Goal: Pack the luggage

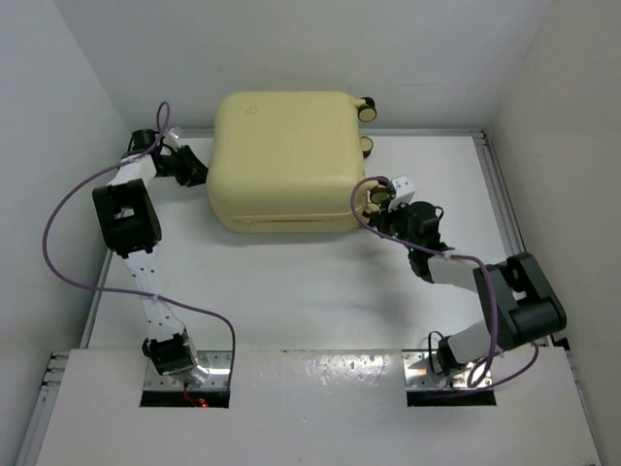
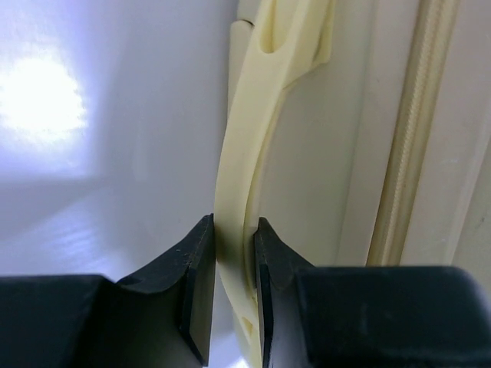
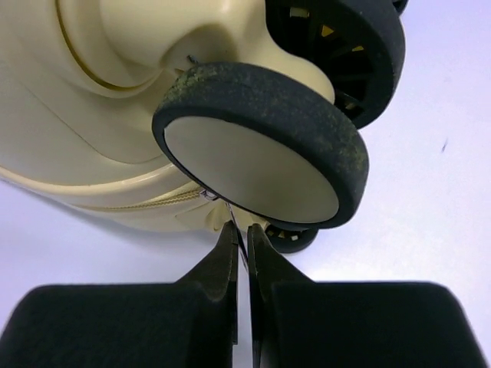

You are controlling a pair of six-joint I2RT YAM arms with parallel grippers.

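My left gripper eases slightly outward next, steadying the luggage (image 1: 283,160) for the zipper pull, then spreads to release the luggage's side handle, which lies between its fingers.
The pale yellow luggage (image 1: 283,160) lies closed and flat at the back middle of the table. My left gripper (image 1: 197,169) is at its left side, shut on the luggage's pale yellow side handle (image 2: 253,123), with a finger on each side of the handle (image 2: 233,253). My right gripper (image 1: 380,202) is at the front right corner, beside a black-and-cream wheel (image 3: 257,146). It is shut on the thin metal zipper pull (image 3: 236,234) that hangs from the zipper line (image 3: 146,203).
Two more wheels (image 1: 367,110) stick out at the luggage's back right. White walls close the table on the left, back and right. A white board (image 1: 310,408) covers the near edge over the arm bases.
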